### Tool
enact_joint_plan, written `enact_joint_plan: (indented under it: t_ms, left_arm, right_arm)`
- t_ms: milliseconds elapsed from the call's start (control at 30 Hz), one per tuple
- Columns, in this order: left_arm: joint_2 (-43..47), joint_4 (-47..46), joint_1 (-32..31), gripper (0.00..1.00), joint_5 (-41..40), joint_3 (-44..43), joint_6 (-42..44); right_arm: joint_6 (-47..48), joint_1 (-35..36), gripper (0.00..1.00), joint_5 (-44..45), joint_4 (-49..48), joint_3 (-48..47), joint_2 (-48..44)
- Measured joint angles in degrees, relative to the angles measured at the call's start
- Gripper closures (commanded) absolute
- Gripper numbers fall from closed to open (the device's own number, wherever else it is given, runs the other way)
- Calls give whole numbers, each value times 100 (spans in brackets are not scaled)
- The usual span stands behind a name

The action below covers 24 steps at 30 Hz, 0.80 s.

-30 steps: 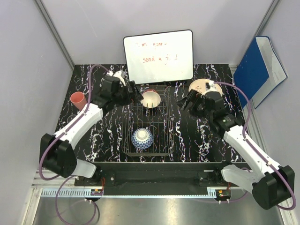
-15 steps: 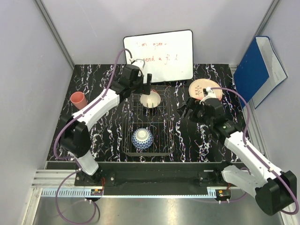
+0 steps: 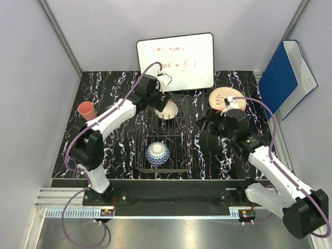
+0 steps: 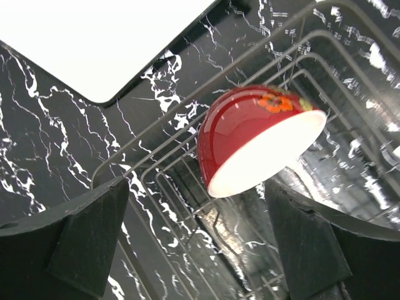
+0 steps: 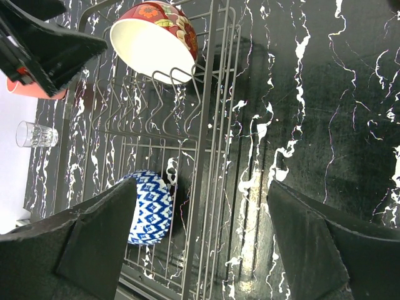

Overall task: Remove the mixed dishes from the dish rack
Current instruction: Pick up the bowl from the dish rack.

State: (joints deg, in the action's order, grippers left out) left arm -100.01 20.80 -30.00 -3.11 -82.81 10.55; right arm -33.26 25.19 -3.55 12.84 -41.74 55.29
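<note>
My left gripper will go down next with its fingers open, one on each side of the red bowl's rim end toward the pink cup, because that thin edge below points between them.
The black wire dish rack sits mid-table. A bowl, cream inside and red outside, leans at its far end. A blue-and-white bowl stands at its near end. My left gripper is open just above and behind the red bowl, which lies beyond its fingertips. My right gripper is open and empty over the table right of the rack. The pink cup stands at the far left. The pale plate lies at the back right. The clear glass stands left of the rack.
A whiteboard leans against the back wall behind the rack. A blue folder leans on the right wall. Grey walls close in the table on both sides.
My left arm has swung from the rack's left side round to its far end, over the red bowl. My right gripper drew back a little from the plate, then held still.
</note>
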Motion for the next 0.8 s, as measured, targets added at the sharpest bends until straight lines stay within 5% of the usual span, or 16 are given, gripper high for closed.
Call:
enact_joint_plan:
  t_ms: [167,500,800]
  left_arm:
    - [-59,-129,-2,14,92,197,490]
    - [-643,-496,-131,43,210,197,750]
    - [-817,-780,-122,87,63,195,811]
  right_arm:
    - [0,0,7,-9,-15,0,105]
    - [2,0,7,-7,-15,0,247]
    - [0,0,7,-4,-94,66,334]
